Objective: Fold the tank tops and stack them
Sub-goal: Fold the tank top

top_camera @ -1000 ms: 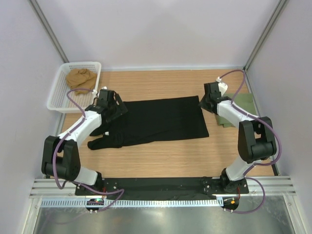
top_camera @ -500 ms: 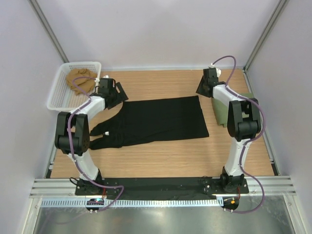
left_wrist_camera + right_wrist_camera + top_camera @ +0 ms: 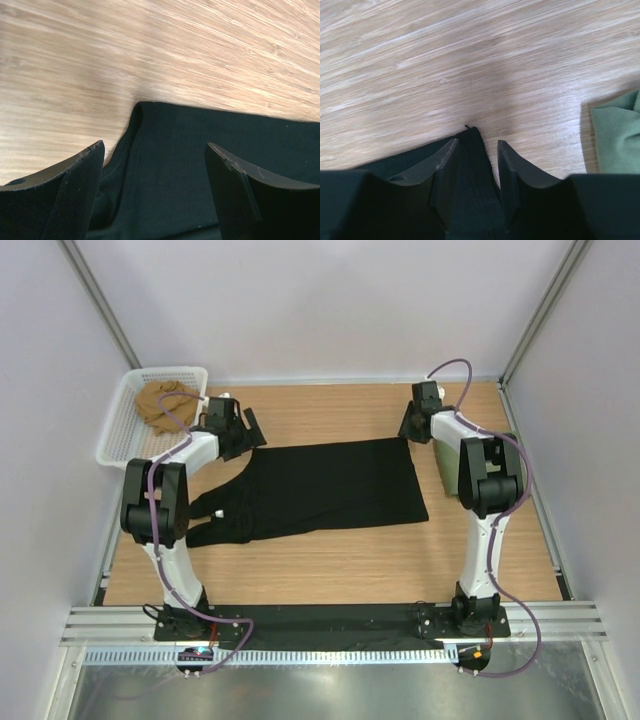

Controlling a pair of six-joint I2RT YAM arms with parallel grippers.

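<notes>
I need to move my left gripper down and close it on the black tank top's far basket-side corner [image 3: 257, 453] [image 3: 144, 111], because that corner is flat on the tabletop below the open fingers.
The black tank top [image 3: 330, 488] lies spread flat on the wooden table, straps toward the left. My left gripper [image 3: 249, 436] is open over its far left corner; in the left wrist view the cloth [image 3: 200, 165] lies between the spread fingers [image 3: 75, 195]. My right gripper [image 3: 408, 432] is open at its far right corner; in the right wrist view the cloth's corner [image 3: 472, 150] lies between the narrowly parted fingers [image 3: 445, 170]. The olive green tank top [image 3: 448, 472] lies folded at the right, partly behind the right arm, and shows in the right wrist view [image 3: 617, 132].
A white mesh basket [image 3: 170, 371] stands at the far left corner with a tan cloth [image 3: 160, 405] in it. The enclosure walls stand close on the left, right and back.
Both grippers have moved away from me to the black top's far edge, the left to its far left corner and the right to its far right corner. The cloth has hardly shifted.
</notes>
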